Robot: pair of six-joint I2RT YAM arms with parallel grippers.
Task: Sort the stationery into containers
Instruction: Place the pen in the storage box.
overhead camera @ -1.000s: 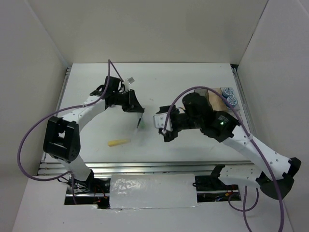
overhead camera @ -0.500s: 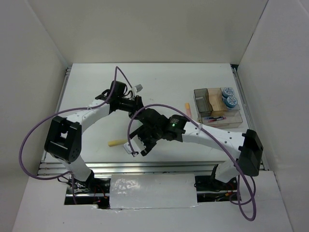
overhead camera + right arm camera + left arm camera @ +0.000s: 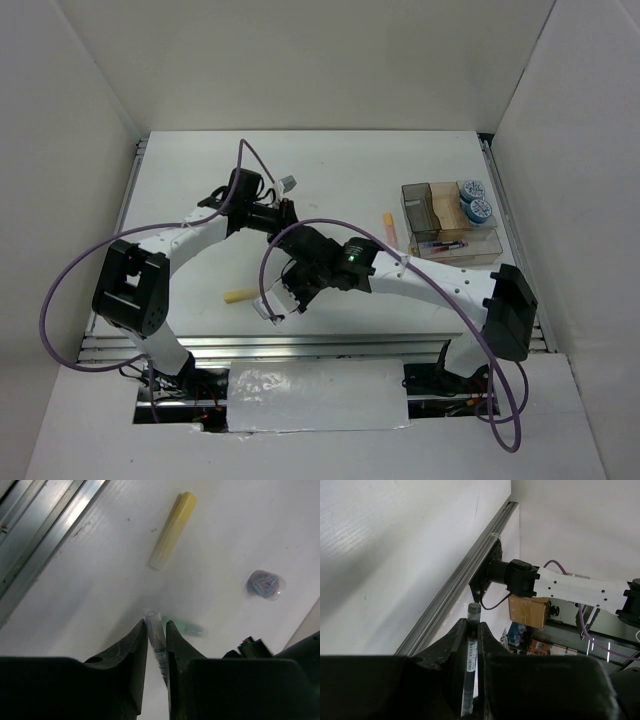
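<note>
I need to carry this pen in my right gripper across to the right in the top view next, to the container section that holds pens, and let go of it above them.
My left gripper (image 3: pixel 473 625) is shut on a thin dark pen (image 3: pixel 471 650) with a white label, whose end sticks out past the fingertips. In the top view that gripper (image 3: pixel 282 217) sits at mid-table, partly behind the right arm. My right gripper (image 3: pixel 157 625) is shut on that same thin pen (image 3: pixel 155 630) with a clear end, low over the table. In the top view it (image 3: pixel 290 295) is near the left gripper. A green highlighter (image 3: pixel 186 628) lies just right of those fingertips. A yellow highlighter (image 3: pixel 172 530) (image 3: pixel 245 295) lies ahead. The container (image 3: pixel 425 215) stands at the right.
The container holds two small blue lidded tubs (image 3: pixel 475 200) and pens (image 3: pixel 440 243). An orange highlighter (image 3: pixel 388 225) lies left of it. A small clear capsule of coloured clips (image 3: pixel 266 584) lies on the table. A metal rail (image 3: pixel 45 535) runs along the near table edge. White walls enclose the table.
The right arm swung from beside the container to the front left, and its jaws closed on the left gripper's pen. The left gripper shifted slightly and still holds its pen.
</note>
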